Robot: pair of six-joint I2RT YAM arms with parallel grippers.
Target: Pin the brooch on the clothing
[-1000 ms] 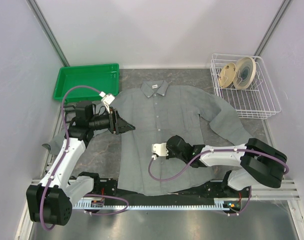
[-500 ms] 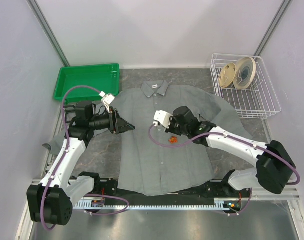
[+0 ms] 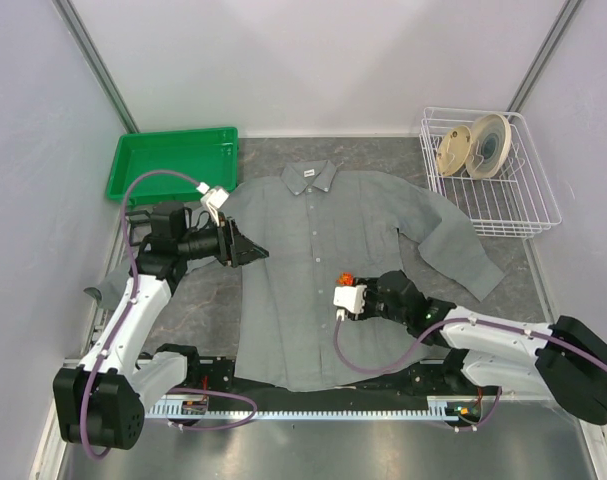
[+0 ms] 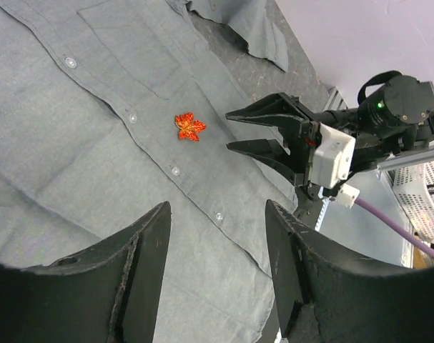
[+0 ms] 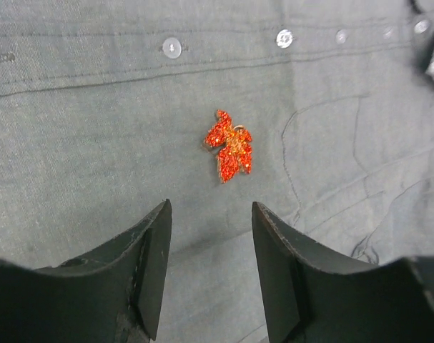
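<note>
The near red tip of the brooch [image 3: 346, 279] is the next place for my right gripper, which will reach toward the button row and lower onto that tip.
The clothing [image 3: 313, 250], a grey button-up shirt, lies spread flat on the table with its collar at the far side. The brooch [image 5: 229, 153], a small glittery orange-red leaf, rests on the shirt front beside the row of buttons, also seen as the brooch [image 4: 190, 126] and the brooch [image 3: 346, 279]. My right gripper [image 5: 210, 205] stands open and empty just short of it, fingertips apart and off the brooch; from the left wrist it is the right gripper [image 4: 228, 130]. My left gripper [image 4: 217, 205] hangs open and empty over the shirt's left side [image 3: 261, 253].
A green tray [image 3: 173, 165] sits at the far left. A white wire basket [image 3: 523, 210] at the far right holds round plates [image 3: 473, 145]. The shirt's sleeve [image 3: 453, 245] stretches toward the basket.
The right arm swung over the shirt's chest, then drew back toward the near edge. Its jaws went from shut to open, and the brooch now lies on the shirt. The left arm stayed put.
</note>
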